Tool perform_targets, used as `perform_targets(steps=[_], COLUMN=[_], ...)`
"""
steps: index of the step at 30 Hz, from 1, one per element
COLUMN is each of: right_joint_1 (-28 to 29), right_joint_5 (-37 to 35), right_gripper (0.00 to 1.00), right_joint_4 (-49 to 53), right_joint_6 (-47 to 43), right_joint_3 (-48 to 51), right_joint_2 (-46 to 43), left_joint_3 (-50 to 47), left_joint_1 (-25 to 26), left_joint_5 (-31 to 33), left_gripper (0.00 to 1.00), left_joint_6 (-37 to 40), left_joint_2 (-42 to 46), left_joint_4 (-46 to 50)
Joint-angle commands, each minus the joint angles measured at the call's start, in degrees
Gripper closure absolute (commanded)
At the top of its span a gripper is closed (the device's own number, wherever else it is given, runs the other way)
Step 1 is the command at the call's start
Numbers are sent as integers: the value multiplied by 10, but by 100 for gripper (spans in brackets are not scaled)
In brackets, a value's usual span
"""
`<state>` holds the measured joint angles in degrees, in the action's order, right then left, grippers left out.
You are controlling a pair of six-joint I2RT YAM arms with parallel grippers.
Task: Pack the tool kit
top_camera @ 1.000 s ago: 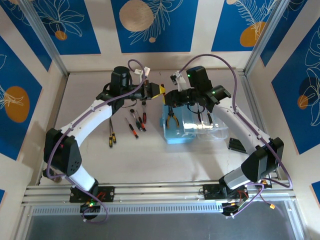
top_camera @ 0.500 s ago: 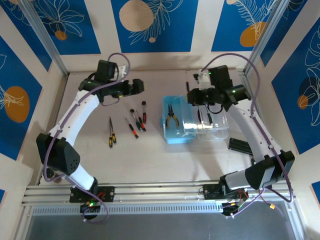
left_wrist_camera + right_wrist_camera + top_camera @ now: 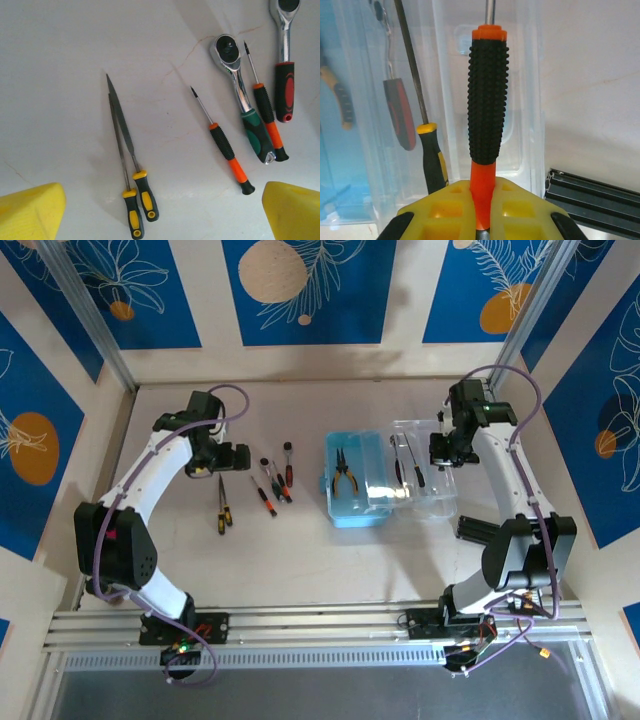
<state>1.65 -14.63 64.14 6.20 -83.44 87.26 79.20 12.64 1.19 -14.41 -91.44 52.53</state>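
Note:
My right gripper is to bring the orange/black screwdriver down next onto the lid's free part beside the yellow/black file (image 3: 432, 152). Then it needs to let go of the orange end of the orange/black screwdriver.
The light-blue case (image 3: 352, 502) lies open mid-table, its clear lid (image 3: 432, 495) folded out to the right. Yellow-handled pliers (image 3: 343, 473) lie in the blue half. A yellow/black file (image 3: 432, 152) and a red/black handled tool (image 3: 400, 114) rest on the lid. My right gripper (image 3: 446, 448) (image 3: 482, 212) hangs over the lid's right side, shut on the orange end of an orange/black screwdriver (image 3: 488, 100). My left gripper (image 3: 230, 456) (image 3: 162, 217) is open above the loose tools, its yellow fingertips (image 3: 31, 212) wide apart with nothing between them.
Left of the case lie two yellow/black files (image 3: 146, 197), two orange/black screwdrivers (image 3: 227, 150), a green-handled ratchet (image 3: 243, 102) and a red-handled ratchet (image 3: 285, 75). A black rail piece (image 3: 476, 531) (image 3: 592, 200) lies right of the lid. Walls enclose the table.
The two grippers were together by the case's far left corner. The left one has opened and moved left over the loose tools. The right one has swung right over the lid.

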Motion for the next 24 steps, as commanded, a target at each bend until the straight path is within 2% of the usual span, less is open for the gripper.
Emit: perform_targets(steps=[1, 8, 16, 24], right_joint_1=[5, 17, 18, 18], right_joint_5=[-18, -53, -62, -70], right_gripper=[100, 100, 85, 75], right_joint_4=[16, 22, 22, 31], right_joint_6=[-14, -13, -10, -9], right_joint_3=[9, 10, 9, -6], right_joint_2=[12, 46, 71, 78], left_joint_3=[-6, -14, -18, -13], left_joint_1=[-1, -1, -1, -2], left_joint_5=[11, -6, -16, -17], left_gripper=[0, 0, 0, 0], left_joint_6=[16, 14, 16, 17], left_joint_2=[3, -9, -15, -27], left_joint_4=[5, -9, -18, -18])
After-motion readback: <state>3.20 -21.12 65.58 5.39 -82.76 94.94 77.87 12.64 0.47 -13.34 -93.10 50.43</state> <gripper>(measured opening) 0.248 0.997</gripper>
